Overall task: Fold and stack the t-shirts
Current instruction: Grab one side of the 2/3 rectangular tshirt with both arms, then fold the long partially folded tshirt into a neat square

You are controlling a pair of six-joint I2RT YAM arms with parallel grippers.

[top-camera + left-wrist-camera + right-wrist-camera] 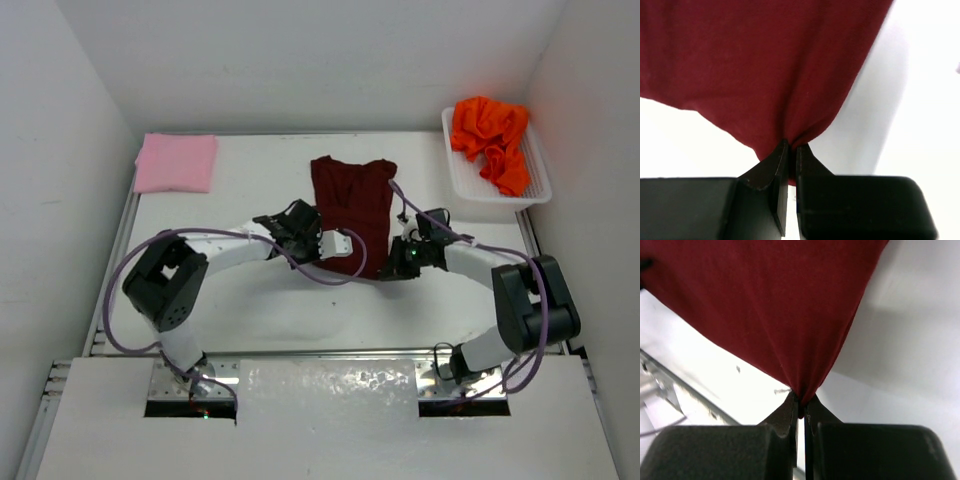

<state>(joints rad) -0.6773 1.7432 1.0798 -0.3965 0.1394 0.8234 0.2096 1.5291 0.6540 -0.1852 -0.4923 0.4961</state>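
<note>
The maroon t-shirt's far end (328, 172) still lies unfolded on the outward side, so next I should carry the pinched hem in my left gripper outward over the cloth and let go of it there.
The dark maroon t-shirt (350, 200) lies in the middle of the table, its near hem bunched between my two arms. My left gripper (350, 246) is shut on the near left part of that hem; in the left wrist view its jaws (791, 146) pinch a gather of maroon cloth (765, 65). My right gripper (388, 266) is shut on the near right corner, and the right wrist view shows red fabric (770, 305) pulled into a point at the closed tips (801, 402). A folded light pink t-shirt (176, 162) rests at the far left. The orange t-shirt (492, 140) lies crumpled in the basket.
The white lattice basket (470, 190) stands at the far right corner against the wall. White walls close in the table on the left, back and right. Purple cables loop beside both arms.
</note>
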